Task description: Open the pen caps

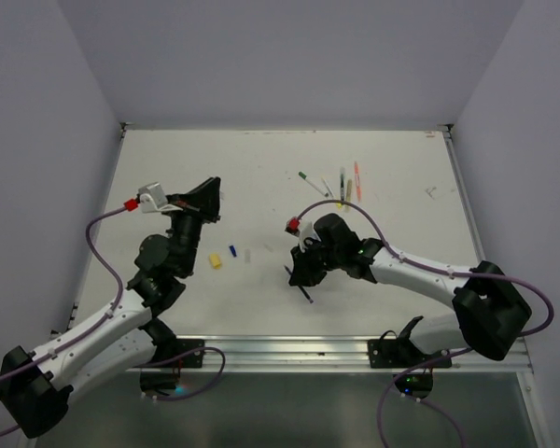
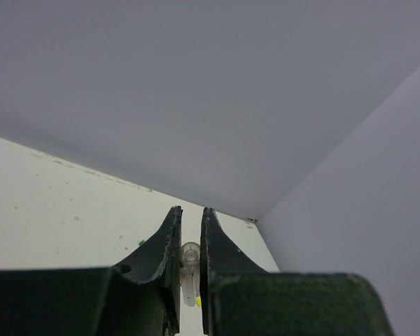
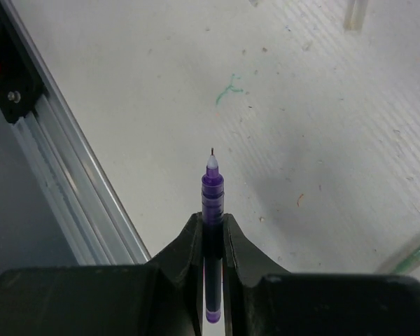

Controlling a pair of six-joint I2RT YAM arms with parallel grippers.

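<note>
Loose caps lie between the arms, so I should move my left gripper down and to the right in the top view and let go of its clear cap beside the pale cap.
My right gripper (image 1: 301, 274) (image 3: 211, 218) is shut on a purple pen (image 3: 212, 187) whose bare fine tip points to the back left; the pen also shows in the top view (image 1: 306, 294). My left gripper (image 1: 212, 198) (image 2: 191, 211) is raised above the table's left side, shut on a clear pen cap (image 2: 190, 255). A yellow cap (image 1: 215, 261), a blue cap (image 1: 232, 250) and a pale cap (image 1: 247, 255) lie between the arms. Several pens lie at the back: green (image 1: 310, 182), white (image 1: 327, 187), dark (image 1: 343, 181), orange-red (image 1: 357, 177).
A metal rail (image 1: 289, 350) (image 3: 63, 175) runs along the table's near edge. A small pale piece (image 1: 431, 191) lies at the back right. In the right wrist view a clear cap (image 3: 355, 14) and a green pen (image 3: 413, 255) lie on the table. Walls close three sides.
</note>
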